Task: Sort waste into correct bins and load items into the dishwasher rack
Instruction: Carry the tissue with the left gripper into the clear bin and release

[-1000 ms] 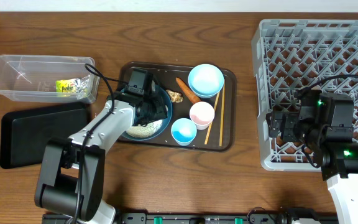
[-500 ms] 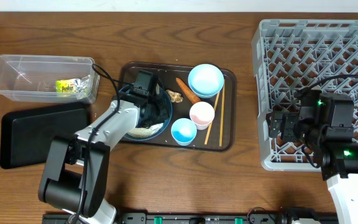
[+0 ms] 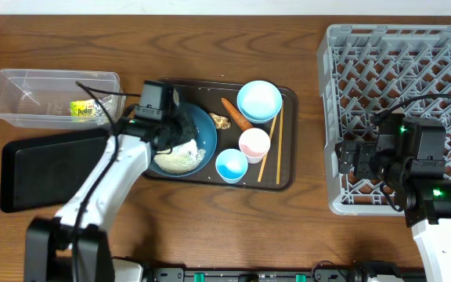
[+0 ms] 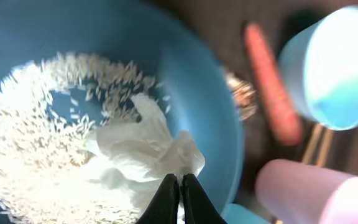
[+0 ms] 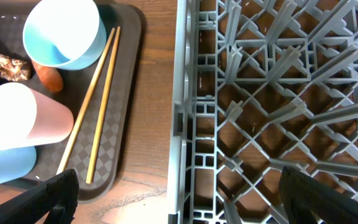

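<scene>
I will lift the paper across with my left gripper and let go of it inside the clear tub holding the wrapper [image 3: 100, 103], because the tub is to its left in the overhead view.
My left gripper [image 4: 180, 186] is shut on the crumpled white paper [image 4: 148, 146], just above the loose rice [image 4: 36, 137] in the dark blue plate-bowl [image 3: 202, 129]. In the overhead view the left gripper's fingers are over the middle of the bowl. Beside the bowl on the brown serving tray [image 3: 288, 178] are the carrot [image 3: 235, 113], a food scrap [image 3: 220, 121], the light blue bowl [image 3: 258, 100], the white-pink cup [image 3: 254, 143], the small blue cup [image 3: 231, 164] and the chopsticks [image 3: 272, 145]. My right gripper [image 5: 179, 193] is open and empty over the left wall of the grey rack [image 3: 398, 47].
The clear tub [image 3: 22, 82] at the far left holds the yellow-green wrapper [image 3: 88, 110]. The flat black tray [image 3: 37, 168] lies in front of it, under my left arm. The rack's wall stands right of the serving tray with a strip of table between.
My left wrist has swung back to the left, uncovering most of the dark blue bowl and the rice. The right arm has not moved.
</scene>
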### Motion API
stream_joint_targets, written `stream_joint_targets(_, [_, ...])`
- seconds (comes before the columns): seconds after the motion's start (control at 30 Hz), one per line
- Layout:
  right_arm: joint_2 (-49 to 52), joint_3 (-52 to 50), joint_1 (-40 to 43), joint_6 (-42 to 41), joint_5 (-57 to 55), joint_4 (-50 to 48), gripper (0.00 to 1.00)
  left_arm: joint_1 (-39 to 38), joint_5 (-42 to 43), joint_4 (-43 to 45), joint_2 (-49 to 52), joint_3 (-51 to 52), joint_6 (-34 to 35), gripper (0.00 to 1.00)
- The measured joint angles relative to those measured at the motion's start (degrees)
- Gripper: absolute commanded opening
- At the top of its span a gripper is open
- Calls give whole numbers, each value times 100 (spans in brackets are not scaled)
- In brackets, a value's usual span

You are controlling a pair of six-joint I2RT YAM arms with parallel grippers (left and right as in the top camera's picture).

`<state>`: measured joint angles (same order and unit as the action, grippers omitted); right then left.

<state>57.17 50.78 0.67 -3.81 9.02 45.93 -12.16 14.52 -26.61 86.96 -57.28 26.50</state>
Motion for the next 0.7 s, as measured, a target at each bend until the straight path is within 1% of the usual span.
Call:
stream_joint_targets(0.27, [0,0,0,0,-2,2,99,24,-101,-26,-149,-24,-103,6])
stream_joint_targets(0.4, [0,0,0,0,0,2,99,216,-282,-31,-199,-26,-254,6])
stream_joint_targets(0.57, [0,0,0,0,0,7,99,916,-511,103,-560,-192,-435,6])
stream_joint_targets(0.7, [0,0,0,0,-2,9,99,1611,-603,817,-785,-354,-557,6])
